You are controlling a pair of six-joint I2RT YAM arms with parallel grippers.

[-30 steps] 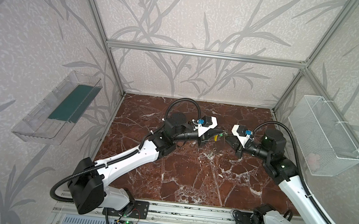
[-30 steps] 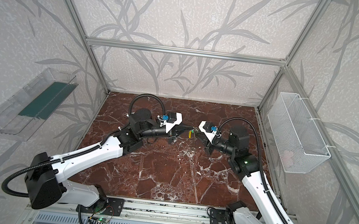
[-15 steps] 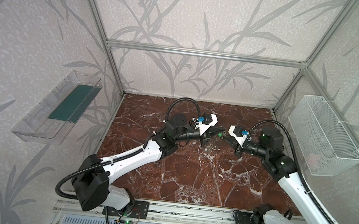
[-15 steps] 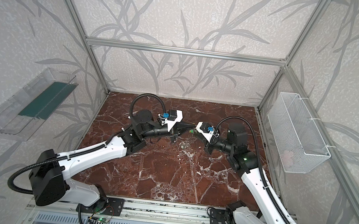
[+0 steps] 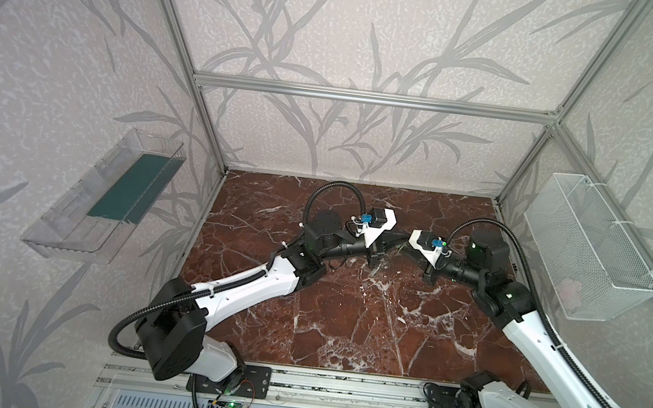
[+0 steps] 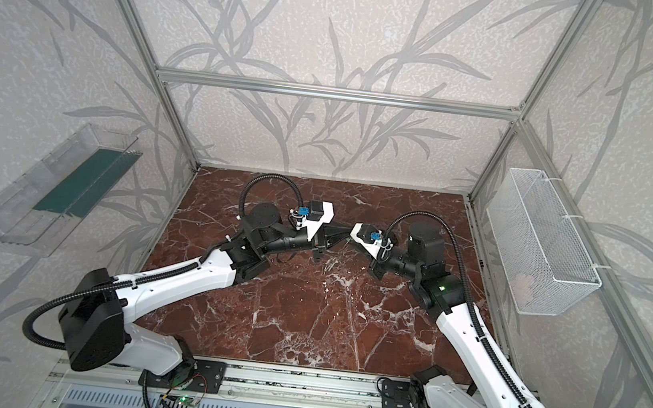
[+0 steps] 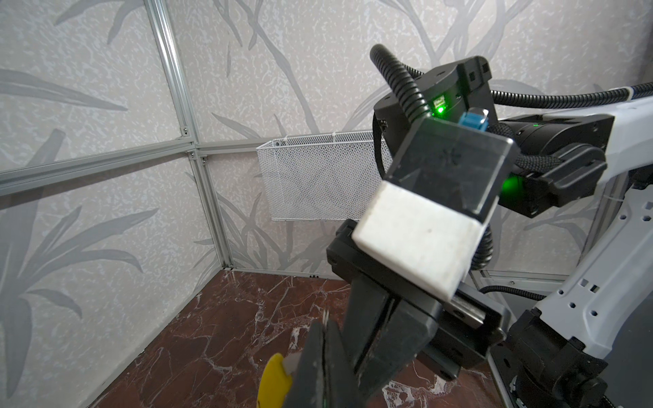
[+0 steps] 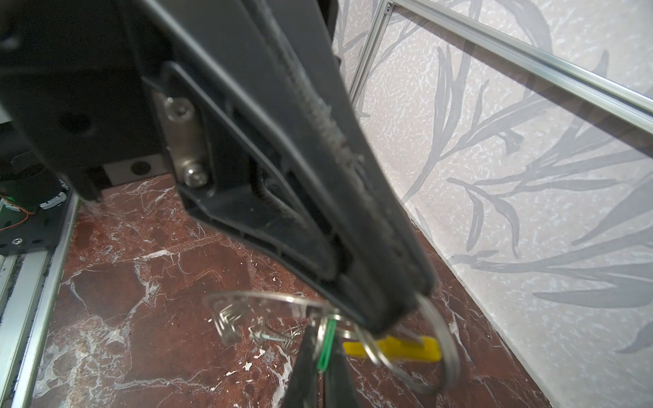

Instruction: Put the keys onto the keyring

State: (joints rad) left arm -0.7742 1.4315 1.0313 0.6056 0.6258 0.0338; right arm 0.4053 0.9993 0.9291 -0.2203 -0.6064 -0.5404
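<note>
The keyring point(image 8: 447, 349) comes down next with my right gripper, its fingers tilting downward, and is released onto the bare marble floor, since that open part of the floor lies below my gripper.
Both grippers meet tip to tip above the back middle of the marble floor point(image 5: 344, 324). My right gripper point(image 5: 392, 244) is shut on a key point(image 8: 327, 344), which shows edge-on as a thin green strip; a metal sliver sticks out past the left fingertips point(image 7: 319, 353). My left gripper point(image 5: 406, 247) point(image 8: 397, 312) is shut on the keyring point(image 8: 447, 349), a thin grey metal loop with a yellow sleeve point(image 8: 392, 348) point(image 7: 275, 383). The key sits against the ring's wire right at the right fingertips. A clear plastic piece point(image 8: 243, 311) hangs beside them.
A white mesh basket point(image 5: 588, 243) point(image 7: 318, 176) hangs on the right wall. On the left wall there is a clear shelf point(image 5: 108, 197) with a green mat. Aluminium rails and both arm bases run along the front edge point(image 5: 316, 388).
The right gripper has edged left toward the left gripper, closing the gap between the tips. The left arm has shifted only slightly. Both grips are unchanged.
</note>
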